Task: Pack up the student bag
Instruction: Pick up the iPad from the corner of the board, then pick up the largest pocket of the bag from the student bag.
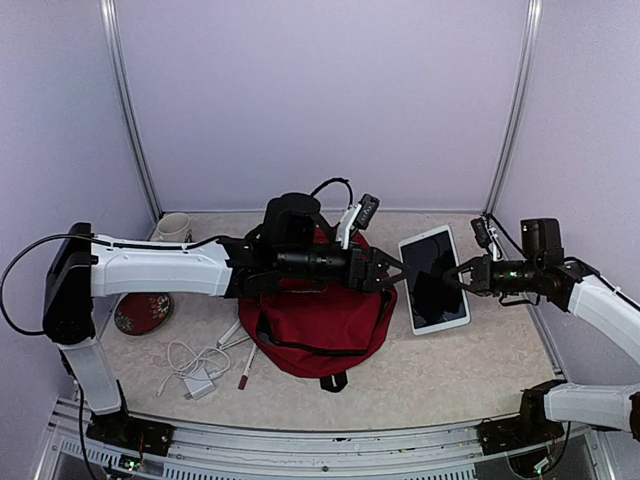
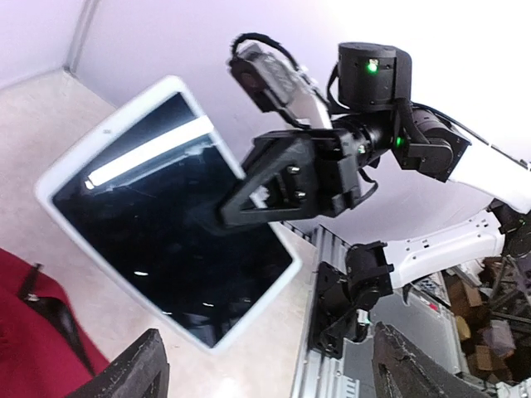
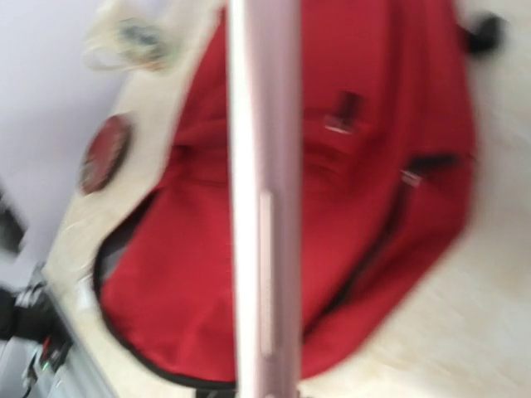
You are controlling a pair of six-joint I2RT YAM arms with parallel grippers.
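Observation:
Next, my right gripper lowers toward the left in the top view into the bag's near opening (image 1: 304, 348) (image 3: 123, 239) to release the tablet.
The dark-red student bag (image 1: 315, 322) lies in the middle of the table, and its corner shows in the left wrist view (image 2: 29, 332). A white tablet with a black screen (image 1: 433, 282) is just right of it. My right gripper (image 1: 458, 277) is shut on the tablet's right edge. The left wrist view shows its black fingers (image 2: 249, 195) over the screen (image 2: 149, 224). The right wrist view shows the tablet edge-on (image 3: 264, 207) in front of the bag (image 3: 373, 166). My left gripper (image 1: 392, 272) reaches across over the bag, open and empty, just left of the tablet.
A white mug (image 1: 172, 227) stands at the back left. A red round plate (image 1: 142, 312) lies left of the bag. A white charger with its cable (image 1: 192, 368) and pens (image 1: 245, 362) lie in front of it. Walls enclose the table.

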